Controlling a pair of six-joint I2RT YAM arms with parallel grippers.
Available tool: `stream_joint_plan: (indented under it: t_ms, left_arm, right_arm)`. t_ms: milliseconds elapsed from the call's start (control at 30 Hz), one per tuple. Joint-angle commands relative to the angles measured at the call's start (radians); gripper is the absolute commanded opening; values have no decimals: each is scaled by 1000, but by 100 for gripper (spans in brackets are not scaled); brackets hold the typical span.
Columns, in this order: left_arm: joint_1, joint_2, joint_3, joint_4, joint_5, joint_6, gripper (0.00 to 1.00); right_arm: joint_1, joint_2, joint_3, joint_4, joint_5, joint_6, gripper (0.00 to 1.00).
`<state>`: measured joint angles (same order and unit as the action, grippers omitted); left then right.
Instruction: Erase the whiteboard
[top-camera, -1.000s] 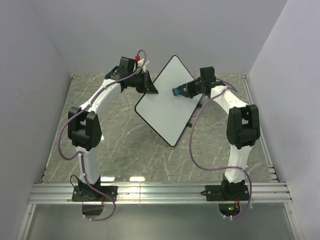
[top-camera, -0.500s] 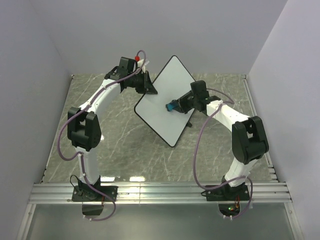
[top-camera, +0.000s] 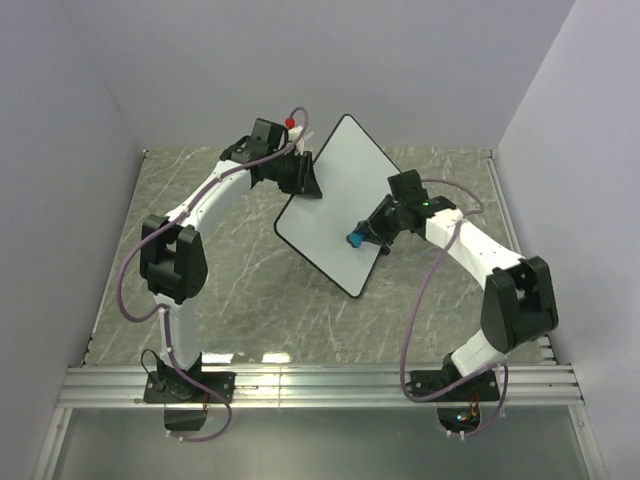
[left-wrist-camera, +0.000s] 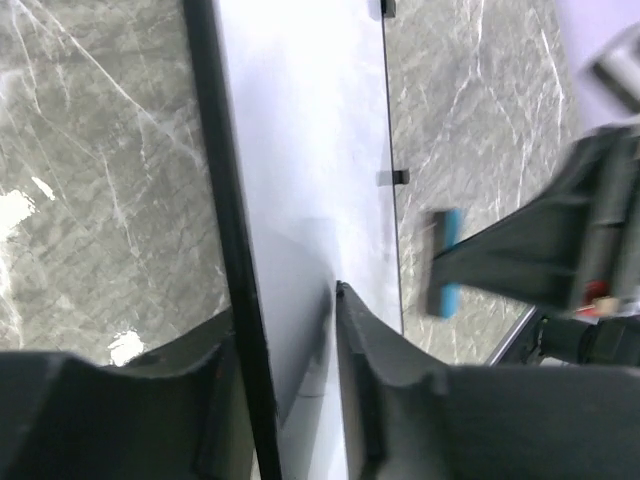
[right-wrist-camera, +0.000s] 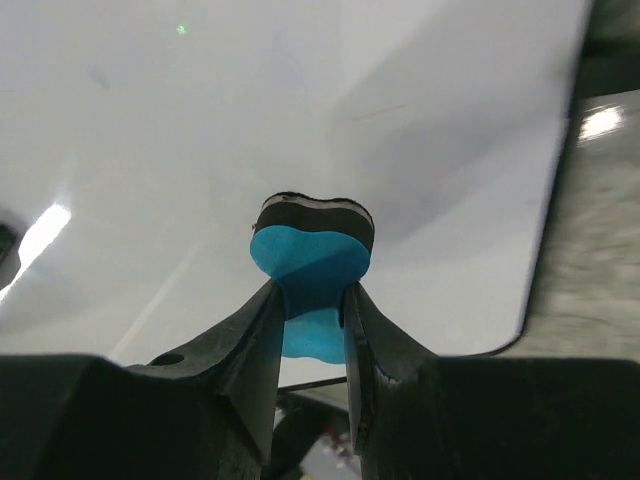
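I need to carry the eraser back and down with my right gripper next and release it there, because bare marble by the board's near corner (top-camera: 390, 277) (right-wrist-camera: 595, 240) lies below and back.
The whiteboard (top-camera: 335, 195) stands tilted on edge in the middle of the marble table, and its face looks plain white. My left gripper (top-camera: 306, 180) is shut on its upper left rim. In the left wrist view the black rim and board (left-wrist-camera: 300, 150) pass between the fingers of my left gripper (left-wrist-camera: 285, 325). My right gripper (top-camera: 362, 236) is shut on a small blue eraser (top-camera: 355, 240) and holds its dark felt side clear of the board's lower right part. The right wrist view shows the eraser (right-wrist-camera: 310, 255) in my right gripper (right-wrist-camera: 312, 300) held clear of the board (right-wrist-camera: 300, 100), near its rounded corner.
The grey marble table (top-camera: 230, 270) lies all round the board. Grey walls close in the back and both sides. An aluminium rail (top-camera: 320, 385) runs along the near edge by the arm bases. The right arm's fingers (left-wrist-camera: 530, 250) and the eraser (left-wrist-camera: 445, 262) show in the left wrist view.
My right gripper has dragged the eraser down across the board, from its upper right part to near its lower right edge. The left gripper and the board have shifted slightly to the right.
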<state>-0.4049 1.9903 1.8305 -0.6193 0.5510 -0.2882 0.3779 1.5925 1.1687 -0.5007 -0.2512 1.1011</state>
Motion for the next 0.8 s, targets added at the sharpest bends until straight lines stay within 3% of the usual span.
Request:
stream_joint_plan:
  t_ms: [0,267,300,333,400,433,467,567,767]
  left_arm:
    - [-31,2,27,-36,-3,47,38]
    - [-31,-19,26,-30,-34,40,56]
    - [-32,-22,23,-28,-37,38,64]
    - [-31,-27,20,-26,-46,37,81]
    - [-31,-42,18,-17,-60,26,91]
    - [-31,-56,18,-13,-72,14,99]
    - [-31,-61,16,-8,-91,6,100]
    - [-31,-80,13,7,-108,-18,99]
    - [-29,-142,-19,13,-183,-32,99]
  right_arm:
    - [-36,-114,-4,-105,122,-147,0]
    - [-76,-299,-179,-196,234,-259,0]
    - [-77,-311,-197,-199,242,-265,0]
    - [-77,-322,-230,-199,250,-277,3]
    - [-77,-342,-263,-187,250,-290,39]
    - [-77,-350,-291,-171,256,-305,72]
    - [-76,-351,-302,-164,277,-308,80]
    - [-76,-339,-319,-141,297,-331,90]
    - [-77,-341,-285,-165,308,-349,92]
